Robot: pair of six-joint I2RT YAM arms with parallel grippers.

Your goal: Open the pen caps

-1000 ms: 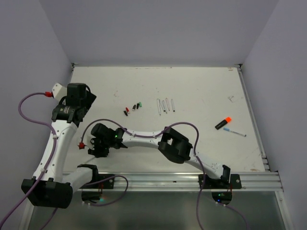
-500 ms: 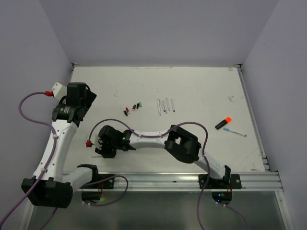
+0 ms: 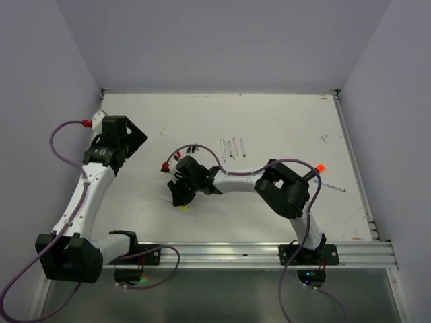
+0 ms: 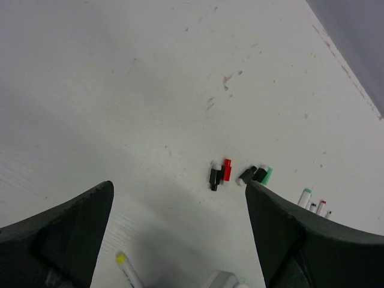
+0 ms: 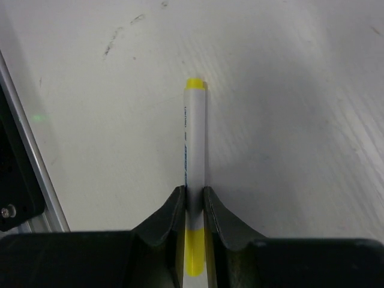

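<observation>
The robot will next move its left gripper back and to the right in the top view, onto the pen's longer yellow end [image 3: 184,208], which sticks out past the right gripper.
My right gripper [image 5: 192,192] is shut on a white pen [image 5: 195,144] with yellow at both ends. It holds the barrel just ahead of the longer yellow end [image 5: 194,252], low over the table. From above, the right gripper [image 3: 180,195] is left of centre with the pen's yellow tip [image 3: 184,207] showing under it. Loose pen caps lie on the table: a black and red pair [image 4: 219,173], then two black ones and a green one. My left gripper [image 4: 179,186] hangs open and empty above them, and the top view has the left gripper [image 3: 130,136] at the far left.
Several thin uncapped pen barrels [image 3: 231,147] lie side by side past the centre. An orange highlighter [image 3: 318,168] and a blue-tipped pen [image 3: 334,188] lie at the right, partly behind the right arm's elbow [image 3: 283,188]. Purple cables loop over both arms.
The right gripper closed on the yellow pen and carried it from the near left toward the table's centre. The left arm swung slightly farther and to the right, still open.
</observation>
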